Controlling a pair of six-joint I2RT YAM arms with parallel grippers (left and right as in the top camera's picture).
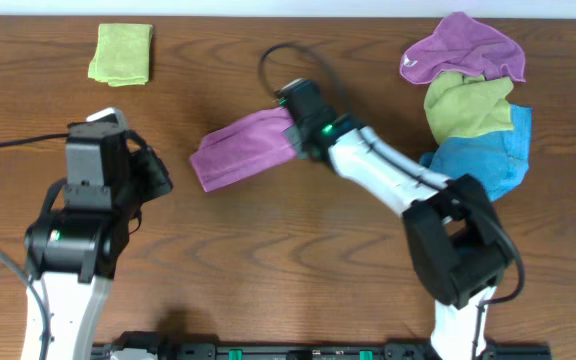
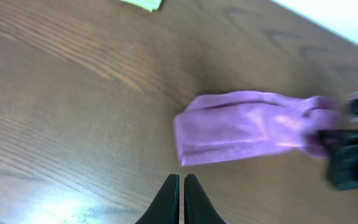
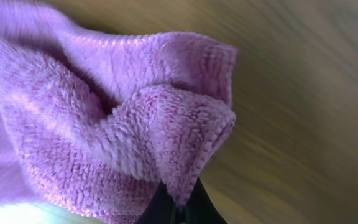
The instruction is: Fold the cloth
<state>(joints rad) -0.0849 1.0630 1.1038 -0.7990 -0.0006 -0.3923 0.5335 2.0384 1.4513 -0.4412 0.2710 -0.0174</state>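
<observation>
My right gripper should lift the cloth's pinched end across onto the cloth's loose end (image 1: 211,164), which lies flat to its left in the overhead view, and release it.
A purple cloth (image 1: 240,148) lies folded into a long strip on the wooden table, left of centre. My right gripper (image 1: 294,130) is shut on its right end; the right wrist view shows the fuzzy purple fabric (image 3: 123,118) bunched and pinched between the black fingertips (image 3: 179,199). In the left wrist view the purple cloth (image 2: 247,127) lies ahead, with the right gripper's dark body (image 2: 353,146) at its right end. My left gripper (image 2: 181,186) is shut and empty, hovering short of the cloth's near left corner; it shows in the overhead view (image 1: 153,175) too.
A folded green cloth (image 1: 122,53) lies at the back left. A heap of purple (image 1: 463,48), green (image 1: 468,105) and blue (image 1: 483,155) cloths sits at the back right. A black cable (image 1: 273,60) loops behind the right arm.
</observation>
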